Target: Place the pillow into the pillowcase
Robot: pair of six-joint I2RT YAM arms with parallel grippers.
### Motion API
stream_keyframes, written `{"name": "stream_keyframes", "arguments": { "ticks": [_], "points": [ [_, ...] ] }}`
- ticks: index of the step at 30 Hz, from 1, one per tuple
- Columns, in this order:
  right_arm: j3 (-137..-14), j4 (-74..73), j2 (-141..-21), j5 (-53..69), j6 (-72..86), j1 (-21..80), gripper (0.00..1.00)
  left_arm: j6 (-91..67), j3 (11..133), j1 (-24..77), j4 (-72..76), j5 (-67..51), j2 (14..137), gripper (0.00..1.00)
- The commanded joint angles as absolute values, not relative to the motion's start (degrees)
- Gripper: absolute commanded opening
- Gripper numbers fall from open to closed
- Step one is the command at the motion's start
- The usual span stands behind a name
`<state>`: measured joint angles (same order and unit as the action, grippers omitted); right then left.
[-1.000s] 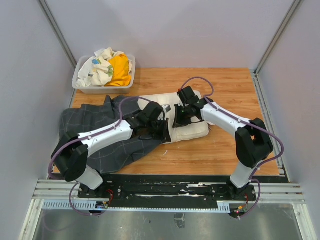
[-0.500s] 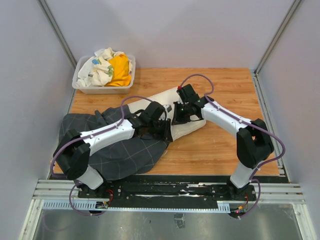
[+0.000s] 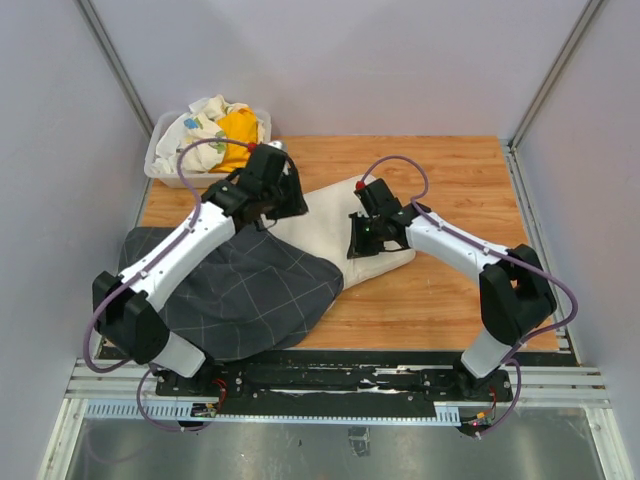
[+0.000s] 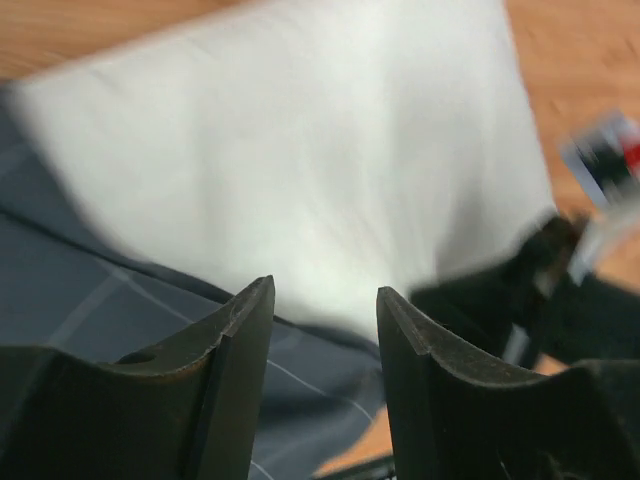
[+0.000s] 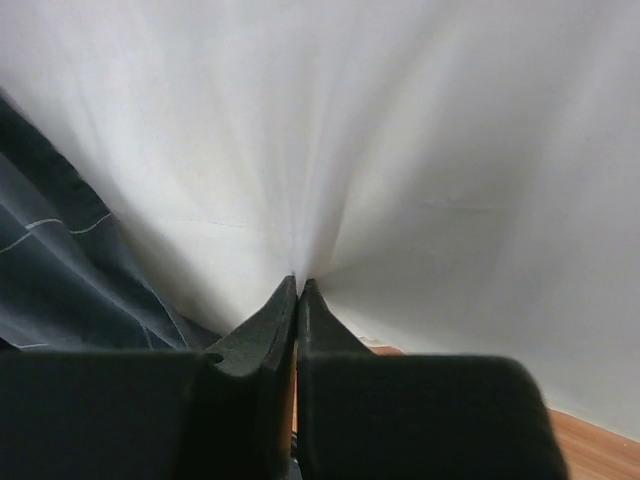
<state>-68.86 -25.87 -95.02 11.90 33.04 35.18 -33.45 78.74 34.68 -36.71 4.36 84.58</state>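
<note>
My left gripper should move down next and toward the left in the top view, onto the pillowcase's far edge, because its open fingers are above the cream-white pillow.
The cream-white pillow lies slantwise in the middle of the table, its left end tucked into the dark grid-lined pillowcase. My left gripper hangs above the pillow's back-left part. In the left wrist view it is open, with nothing between its fingers, and the pillow and pillowcase lie blurred below. My right gripper is at the pillow's near right edge. The right wrist view shows it shut, pinching a fold of pillow fabric, with the pillowcase at left.
A clear plastic bin at the back left holds a yellow cloth and a white patterned cloth. Bare wooden tabletop lies to the right of the pillow. Grey walls close in the back and sides.
My left gripper has opened, let go of the pillowcase, and risen toward the back left. The pillowcase has dropped flat over the pillow's left end. My right gripper keeps its pinch.
</note>
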Motion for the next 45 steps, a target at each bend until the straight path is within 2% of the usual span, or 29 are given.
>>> {"name": "stream_keyframes", "arguments": {
  "ticks": [1,7,19,21,25,27,33,45],
  "points": [
    [-67.25,-27.6,-92.28,9.26,30.6,36.12,0.01,-31.1,82.71,27.22,-43.53,15.01,90.08,0.49],
    [-67.05,-27.19,-91.33,9.57,29.58,36.12,0.01,-29.26,84.15,22.09,-44.59,18.85,98.37,0.49],
    [-65.05,-25.75,-89.23,10.58,29.67,36.12,0.01,-25.97,83.83,20.23,-44.7,24.65,104.24,0.53],
    [-64.68,-25.67,-89.12,10.56,29.68,36.12,0.01,-25.61,83.51,20.08,-43.89,24.18,104.81,0.46],
    [-64.09,-25.43,-89.01,10.88,30.13,36.19,0.01,-25.8,84.12,20.04,-42.85,22.38,106.16,0.1],
    [-63.92,-25.34,-88.95,10.92,30.24,36.21,0.01,-25.68,84.8,20.07,-42.28,21.26,106.51,0.01],
    [-63.69,-25.14,-89.13,10.84,30.78,36.84,0.01,-25.58,89.68,21.17,-40.83,13.36,107.06,0.0],
    [-66.49,-24.74,-91.4,11.8,31.69,37.97,0.01,-27.35,105.53,30.45,-40.85,0.42,114.19,0.0]
  ]
}}
